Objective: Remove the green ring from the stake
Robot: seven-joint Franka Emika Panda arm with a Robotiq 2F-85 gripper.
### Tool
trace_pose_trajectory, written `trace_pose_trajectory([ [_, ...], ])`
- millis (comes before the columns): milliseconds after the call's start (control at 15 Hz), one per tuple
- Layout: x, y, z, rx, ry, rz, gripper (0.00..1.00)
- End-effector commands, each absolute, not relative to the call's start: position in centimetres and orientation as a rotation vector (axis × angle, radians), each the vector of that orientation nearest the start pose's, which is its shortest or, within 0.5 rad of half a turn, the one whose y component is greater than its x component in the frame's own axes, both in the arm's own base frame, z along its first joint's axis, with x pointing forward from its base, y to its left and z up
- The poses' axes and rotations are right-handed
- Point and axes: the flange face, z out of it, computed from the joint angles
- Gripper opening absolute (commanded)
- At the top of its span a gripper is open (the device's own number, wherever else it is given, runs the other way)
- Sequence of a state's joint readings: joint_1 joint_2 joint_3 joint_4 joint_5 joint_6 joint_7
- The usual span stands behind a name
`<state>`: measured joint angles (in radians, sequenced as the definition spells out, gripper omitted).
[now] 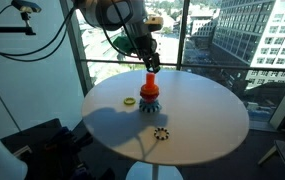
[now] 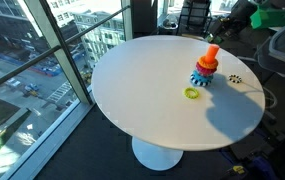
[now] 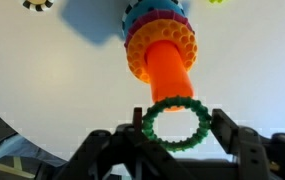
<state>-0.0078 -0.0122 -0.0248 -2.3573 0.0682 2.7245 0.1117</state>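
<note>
The gripper carries the green ring point(image 3: 147, 125) across to the dark speckled ring point(image 3: 38, 4) next, lowers and lets go, since the dark speckled one lies below and clear of the stake.
The green ring point(image 3: 147, 125) is gripped between the two fingers of my gripper point(image 3: 178, 123), which is shut on its sides. The ring hangs just above the tip of the orange stake point(image 3: 167, 70), and mostly white table shows through its hole. The stake stands upright with orange, red and blue rings around its lower part. In both exterior views the gripper point(image 1: 148, 62) point(image 2: 218, 40) hovers right over the stake point(image 1: 150, 84) point(image 2: 211, 57). The ring itself is too small to make out there.
The round white table point(image 1: 207, 120) point(image 2: 132, 100) stands by tall windows. A flat yellow ring point(image 1: 129, 101) point(image 2: 191, 93) point(image 3: 217, 2) lies beside the stack. A dark speckled ring point(image 1: 161, 133) point(image 2: 235, 78) point(image 3: 37, 4) lies on its other side.
</note>
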Motion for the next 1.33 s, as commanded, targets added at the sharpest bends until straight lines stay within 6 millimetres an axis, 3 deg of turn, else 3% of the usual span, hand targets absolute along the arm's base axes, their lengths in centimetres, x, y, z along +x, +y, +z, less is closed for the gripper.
trace_pose_trajectory([
  [0,52.4,-2.7,39.9,-2.989,0.340,-0.618,0.45],
  [267,52.1,-4.8,40.3,-2.978,0.414,-0.611,0.45],
  [733,51.0,-10.2,38.5,-2.980,0.587,-0.539,0.45],
  [1000,50.3,-12.4,35.6,-2.982,0.659,-0.433,0.45],
  [1267,50.1,-13.3,32.1,-2.988,0.695,-0.330,0.45],
])
